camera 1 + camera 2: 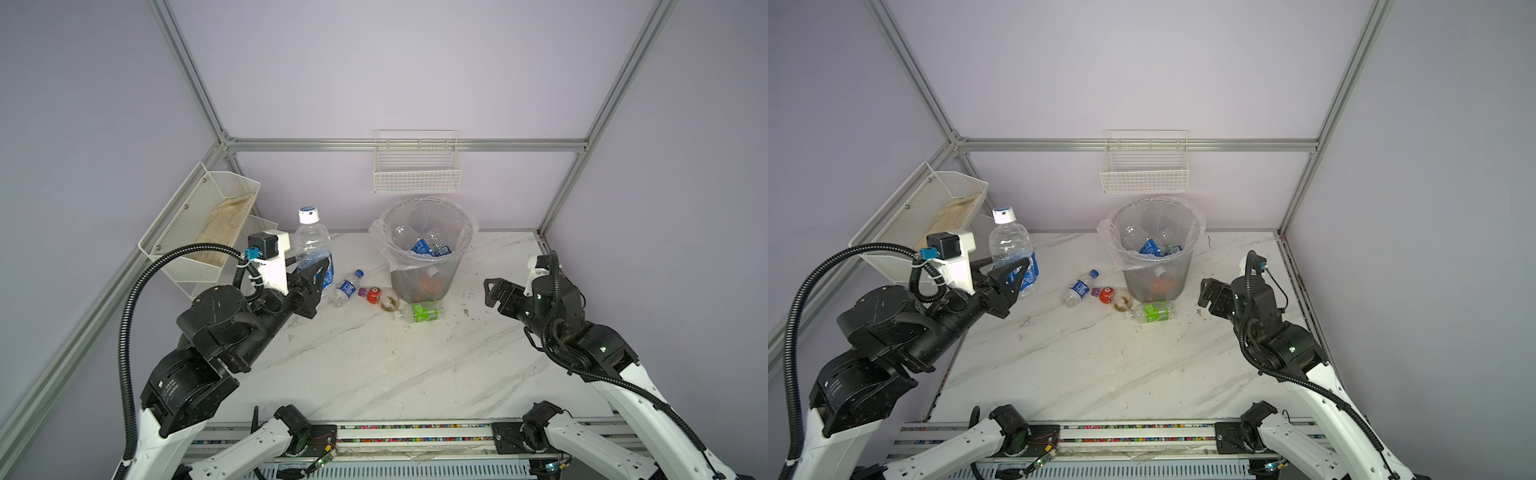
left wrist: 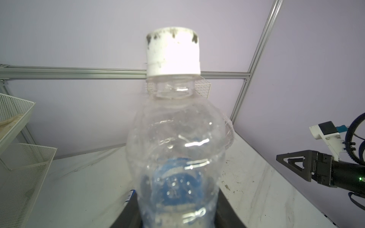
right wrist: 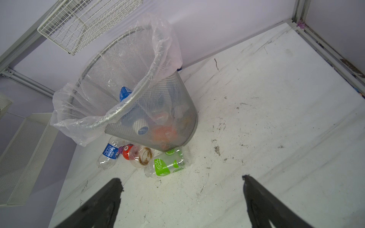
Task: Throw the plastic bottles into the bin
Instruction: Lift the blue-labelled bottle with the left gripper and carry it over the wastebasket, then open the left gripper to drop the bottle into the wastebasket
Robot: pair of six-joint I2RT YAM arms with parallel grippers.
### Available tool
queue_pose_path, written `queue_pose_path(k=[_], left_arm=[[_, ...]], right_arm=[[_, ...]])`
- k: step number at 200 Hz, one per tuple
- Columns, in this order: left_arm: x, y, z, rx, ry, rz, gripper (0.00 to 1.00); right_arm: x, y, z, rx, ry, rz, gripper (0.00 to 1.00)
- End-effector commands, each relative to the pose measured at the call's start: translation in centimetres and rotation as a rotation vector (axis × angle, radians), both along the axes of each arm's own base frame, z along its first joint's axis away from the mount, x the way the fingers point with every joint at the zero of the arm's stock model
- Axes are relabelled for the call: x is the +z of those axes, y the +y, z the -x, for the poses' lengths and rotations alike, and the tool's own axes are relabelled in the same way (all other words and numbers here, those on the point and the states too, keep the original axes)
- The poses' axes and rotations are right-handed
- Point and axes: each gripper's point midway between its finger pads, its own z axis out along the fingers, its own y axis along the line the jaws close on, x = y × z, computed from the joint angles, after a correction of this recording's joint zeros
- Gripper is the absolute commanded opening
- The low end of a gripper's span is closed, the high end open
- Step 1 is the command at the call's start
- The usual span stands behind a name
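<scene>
My left gripper will next rise past the bin's rim, carry the large clear bottle outward and across to the bin's opening (image 1: 424, 230) and release it inside.
My left gripper (image 1: 318, 275) (image 1: 1017, 276) (image 2: 177, 217) is shut on a large clear bottle (image 1: 312, 243) (image 1: 1011, 245) (image 2: 177, 142) with a white cap and blue label. It holds the bottle upright above the table, left of the bin (image 1: 419, 278) (image 1: 1154, 278) (image 3: 173, 102). The bin, grey mesh with a clear liner, holds several bottles. On the table at its foot lie a blue-label bottle (image 1: 345, 288) (image 1: 1079, 289) (image 3: 109, 153), a red-label bottle (image 1: 374, 294) (image 1: 1108, 294) (image 3: 128, 152) and a green-label bottle (image 1: 419, 311) (image 1: 1150, 312) (image 3: 166, 162). My right gripper (image 1: 488, 294) (image 1: 1202, 293) (image 3: 180, 178) stands open and empty right of the bin.
A white wire basket (image 1: 417, 174) (image 1: 1144, 174) hangs on the back wall above the bin. A white mesh basket (image 1: 195, 232) (image 1: 905, 216) with a beige cloth is fixed to the left wall, close behind my left wrist. Aluminium frame posts line the walls.
</scene>
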Motion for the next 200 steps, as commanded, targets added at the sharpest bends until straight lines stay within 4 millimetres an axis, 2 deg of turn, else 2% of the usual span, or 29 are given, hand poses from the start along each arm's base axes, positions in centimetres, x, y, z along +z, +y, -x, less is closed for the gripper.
queue_pose_path(k=[1, 59, 84, 111, 132, 141, 143, 146, 154, 157, 161, 167, 182, 200], left_arm=[[5.7, -0.1, 0.5, -0.025, -0.147, 0.085, 0.34], [8.4, -2.7, -2.0, -0.050, -0.201, 0.102, 0.36], [8.9, -4.3, -3.9, -0.057, -0.207, 0.092, 0.38], [7.5, -7.7, -7.5, -0.085, -0.165, 0.065, 0.39], [4.2, -11.5, -11.3, -0.120, -0.068, 0.008, 0.41], [2.4, -13.2, -12.9, -0.150, -0.008, -0.034, 0.45], [1.2, -14.1, -13.8, -0.159, 0.025, -0.054, 0.48], [0.3, -14.8, -14.6, -0.167, 0.052, -0.071, 0.52], [-1.8, -16.8, -15.4, -0.227, 0.129, -0.124, 0.69], [-2.8, -17.6, -15.8, -0.251, 0.161, -0.149, 0.79], [-3.1, -18.2, -15.9, -0.278, 0.184, -0.168, 0.90], [-4.0, -19.0, -16.3, -0.300, 0.231, -0.195, 0.98], [-4.1, -19.3, -16.7, -0.295, 0.267, -0.215, 1.00], [-2.8, -18.4, -16.4, -0.265, 0.229, -0.193, 1.00]], right_arm=[[1.3, -0.5, 0.2, -0.012, -0.031, -0.001, 0.97], [1.1, -0.6, 0.1, -0.015, -0.028, 0.013, 0.97], [0.8, -0.4, 0.0, -0.011, -0.019, 0.013, 0.97], [0.7, -0.3, 0.0, -0.007, -0.016, 0.006, 0.97], [0.9, -0.3, 0.1, -0.005, -0.020, -0.002, 0.97], [1.1, -0.3, 0.2, -0.005, -0.024, -0.005, 0.97], [1.1, -0.3, 0.2, -0.005, -0.025, -0.005, 0.97], [1.1, -0.4, 0.2, -0.005, -0.025, -0.006, 0.97], [1.3, -0.3, 0.3, -0.004, -0.028, -0.008, 0.97], [1.4, -0.4, 0.3, -0.004, -0.029, -0.008, 0.97], [1.5, -0.4, 0.3, -0.003, -0.031, -0.009, 0.97], [1.6, -0.4, 0.4, -0.002, -0.034, -0.009, 0.97], [1.9, -0.7, 0.7, -0.005, -0.039, -0.006, 0.97], [1.6, -0.9, 0.9, -0.010, -0.038, -0.002, 0.97]])
